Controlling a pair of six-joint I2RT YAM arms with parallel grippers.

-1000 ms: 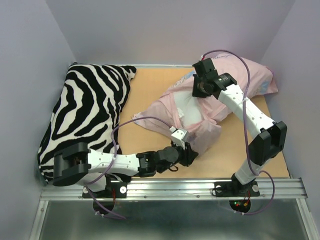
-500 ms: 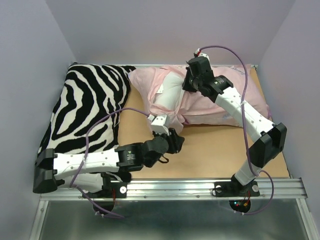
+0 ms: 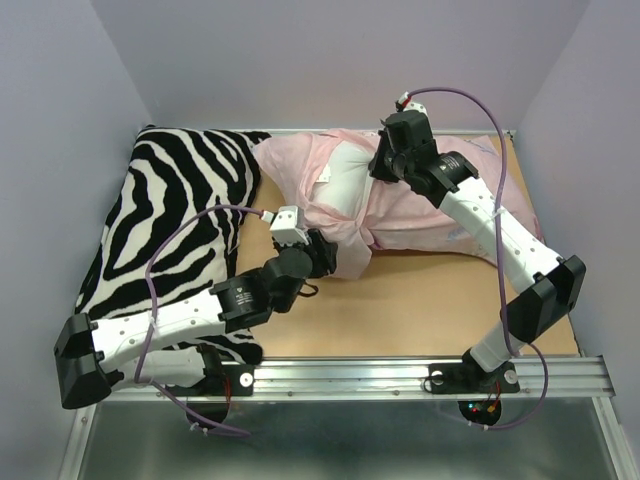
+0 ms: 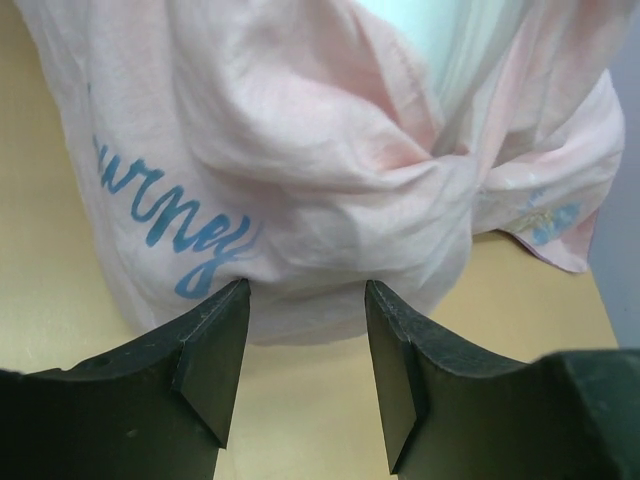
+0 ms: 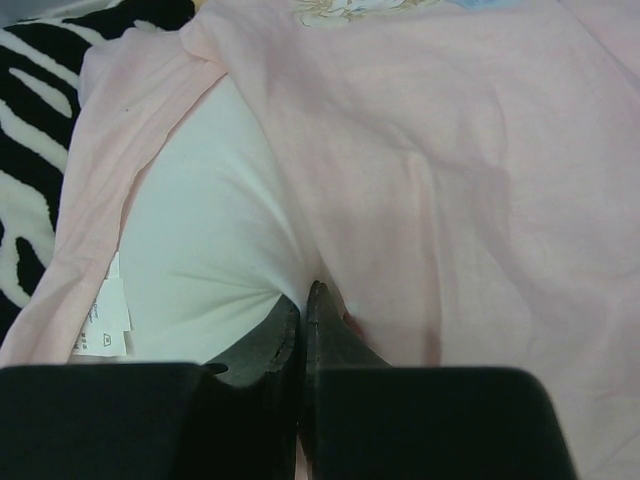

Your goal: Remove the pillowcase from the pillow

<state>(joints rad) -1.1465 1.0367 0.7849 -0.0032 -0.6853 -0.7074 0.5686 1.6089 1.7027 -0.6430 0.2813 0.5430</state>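
Note:
My left gripper moves down onto the pillowcase's fold beside the blue lettering next, since its fingers are just short of the cloth.
The pillowcase [image 3: 430, 215] lies right side out along the back of the table, pale pink, bunched around the white pillow [image 3: 345, 180], which shows through its open left end. My right gripper [image 3: 378, 172] is shut at the opening. In the right wrist view its tips [image 5: 303, 300] pinch where the pillow [image 5: 200, 230] meets the pillowcase edge [image 5: 480, 150], and the white fabric puckers into them. My left gripper [image 3: 338, 260] is open at the near fold. In the left wrist view it [image 4: 305, 300] is empty, its tips just short of the pillowcase [image 4: 330, 180] with blue lettering.
The zebra-striped pillow [image 3: 170, 220] fills the left side of the table, touching the pillowcase's left end. A white tag [image 5: 110, 315] hangs on the pillow. Lavender walls close in at the back and sides. Bare wood [image 3: 430, 300] lies in front of the bundle.
My right gripper has lifted the pillow and pillowcase a little. My left arm has followed, moving up and left to the near fold.

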